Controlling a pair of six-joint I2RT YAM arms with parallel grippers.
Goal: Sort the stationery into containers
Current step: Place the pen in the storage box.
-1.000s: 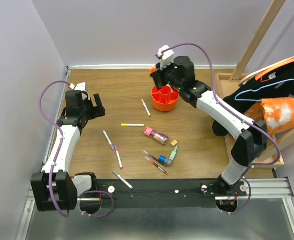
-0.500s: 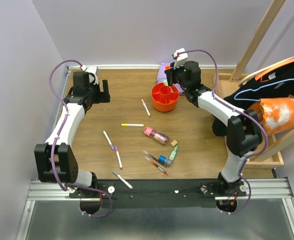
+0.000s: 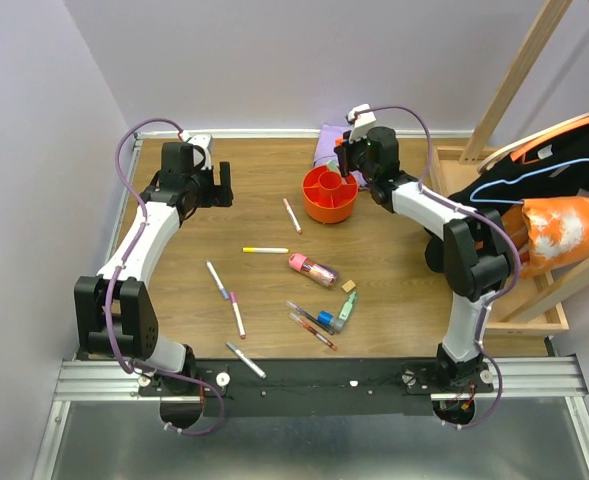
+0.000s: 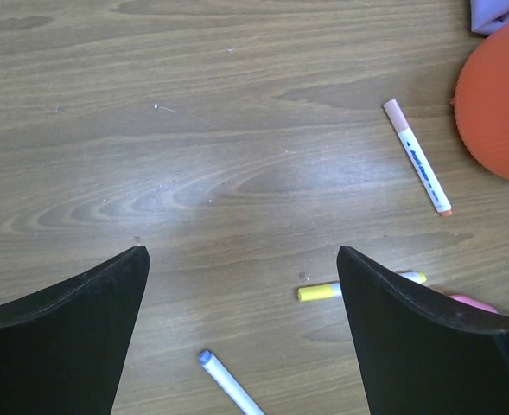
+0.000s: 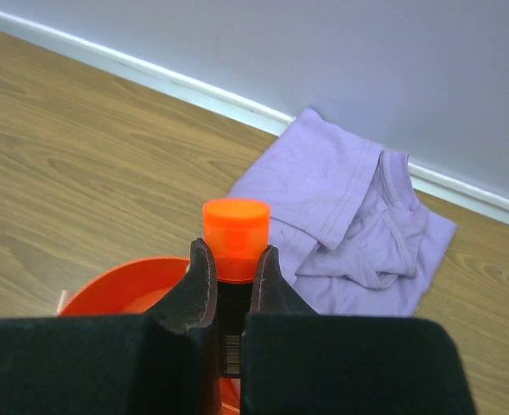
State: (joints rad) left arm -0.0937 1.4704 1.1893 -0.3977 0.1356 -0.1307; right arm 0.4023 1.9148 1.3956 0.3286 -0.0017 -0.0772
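The orange-capped highlighter already hangs upright, so next I should lower my right gripper toward the cup's far section (image 3: 347, 180) below it and release the highlighter there.
The round orange cup (image 3: 329, 195) with inner dividers stands at the back middle of the table. My right gripper (image 3: 346, 163) is at its far right rim, shut on an orange-capped highlighter (image 5: 235, 235) held upright above the cup's rim (image 5: 120, 290). My left gripper (image 3: 222, 186) is open and empty to the left of the cup, above bare wood (image 4: 241, 252). On the table lie a pink-capped pen (image 3: 291, 215), a yellow-capped pen (image 3: 265, 250), a pink tube (image 3: 312, 270), a tan eraser (image 3: 349, 286), a mint highlighter (image 3: 346, 312) and several more pens (image 3: 237, 315).
A lilac cloth (image 3: 328, 143) lies bunched behind the cup against the back wall, and it also shows in the right wrist view (image 5: 349, 216). A wooden frame and an orange bag (image 3: 564, 225) stand off the table's right edge. Walls close the left and back sides.
My right gripper moved right and down with the highlighter, to the cup's far right rim. My left arm swung toward the back and right, its gripper still open.
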